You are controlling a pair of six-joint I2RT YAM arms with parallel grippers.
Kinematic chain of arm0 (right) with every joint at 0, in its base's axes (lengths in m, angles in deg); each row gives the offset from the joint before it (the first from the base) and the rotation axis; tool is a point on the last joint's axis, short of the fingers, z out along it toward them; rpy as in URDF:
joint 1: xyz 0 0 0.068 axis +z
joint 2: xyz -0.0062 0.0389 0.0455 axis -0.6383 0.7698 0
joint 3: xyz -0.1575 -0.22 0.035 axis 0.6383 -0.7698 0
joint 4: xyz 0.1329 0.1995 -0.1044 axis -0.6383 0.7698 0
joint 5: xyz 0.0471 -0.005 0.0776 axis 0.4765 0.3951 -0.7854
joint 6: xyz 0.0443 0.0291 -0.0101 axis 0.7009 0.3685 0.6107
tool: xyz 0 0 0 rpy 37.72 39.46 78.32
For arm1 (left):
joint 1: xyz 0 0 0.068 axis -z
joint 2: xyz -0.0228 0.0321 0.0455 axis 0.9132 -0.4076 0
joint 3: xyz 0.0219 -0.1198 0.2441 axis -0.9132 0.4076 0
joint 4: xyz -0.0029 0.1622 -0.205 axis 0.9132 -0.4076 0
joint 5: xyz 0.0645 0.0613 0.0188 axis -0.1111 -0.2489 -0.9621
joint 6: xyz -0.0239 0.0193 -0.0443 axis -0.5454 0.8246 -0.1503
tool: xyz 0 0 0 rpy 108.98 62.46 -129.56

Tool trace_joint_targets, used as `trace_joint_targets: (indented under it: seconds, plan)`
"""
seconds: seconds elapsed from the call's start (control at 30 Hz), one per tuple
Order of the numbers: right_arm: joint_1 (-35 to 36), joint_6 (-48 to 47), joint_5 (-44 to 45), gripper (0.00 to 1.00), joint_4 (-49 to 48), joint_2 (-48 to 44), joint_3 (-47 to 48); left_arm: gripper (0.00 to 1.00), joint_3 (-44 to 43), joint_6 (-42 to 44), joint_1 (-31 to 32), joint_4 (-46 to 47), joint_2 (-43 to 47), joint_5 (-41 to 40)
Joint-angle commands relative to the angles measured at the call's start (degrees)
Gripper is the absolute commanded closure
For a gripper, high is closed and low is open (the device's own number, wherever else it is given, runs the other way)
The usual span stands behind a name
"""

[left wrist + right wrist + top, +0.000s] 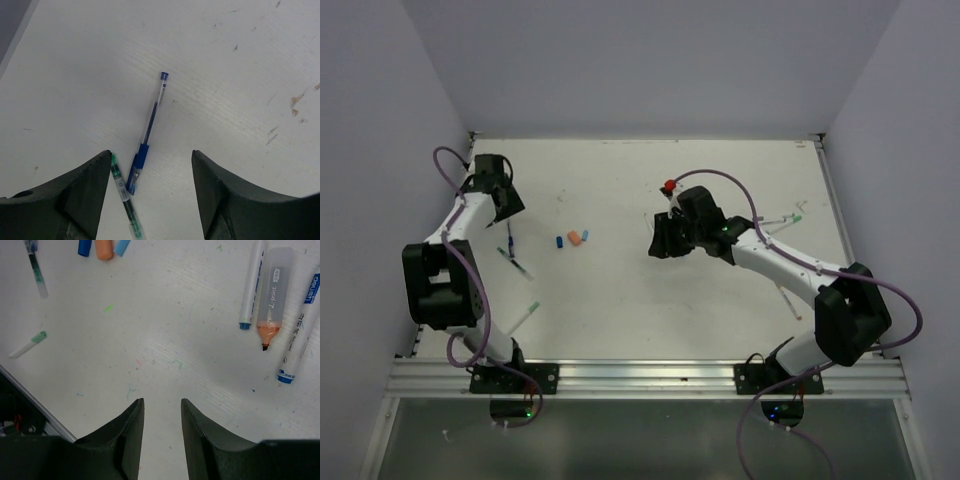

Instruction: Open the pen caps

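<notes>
The robot should lower its left gripper onto the clear body of the blue pen (506, 240) (147, 132) and close it there, because that keeps the blue cap at the pen's near end free.
Three loose pen caps lie together mid-table: a blue one (560, 241) (85, 247), an orange one (573, 238) (104, 249) and a light blue one (586, 236) (121, 246). A blue pen (147, 132) (506, 240) and a green pen (124, 197) (516, 264) lie on the table under my left gripper (151, 155) (500, 197), which is open and holds nothing. The green pen lies along its left finger. My right gripper (162, 402) (665, 240) hovers over bare table right of the caps, open with a narrow empty gap.
An uncapped orange highlighter (272, 295) lies between two white markers with blue ends (250, 287) (300, 335). A whitish pen with a green end (527, 315) (28, 345) lies near the front left. More pens (785, 218) lie at the right, behind my right arm. Walls enclose the table.
</notes>
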Motion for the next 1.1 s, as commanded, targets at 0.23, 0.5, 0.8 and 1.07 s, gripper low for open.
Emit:
trace_joint_targets:
  seconds: [0.23, 0.5, 0.8, 1.07]
  plan:
    - [-0.12, -0.94, -2.25, 0.60, -2.18, -2.54, -2.15, 0.28, -4.96, 2.82, -2.37, 4.10, -7.49, 2.29]
    - [-0.12, -1.47, -2.16, 0.60, -2.27, -2.02, -2.41, 0.37, -4.79, 2.82, -2.90, 6.04, -12.06, 3.88]
    - [-0.12, -1.73, -2.16, 0.60, -2.27, -1.67, -2.50, 0.53, -6.19, 2.90, -3.16, 6.57, -15.49, 3.88]
    - [-0.12, -1.91, -1.98, 0.60, -2.18, -2.02, -2.68, 0.69, -5.66, 2.73, -3.34, 6.57, -17.16, 4.14]
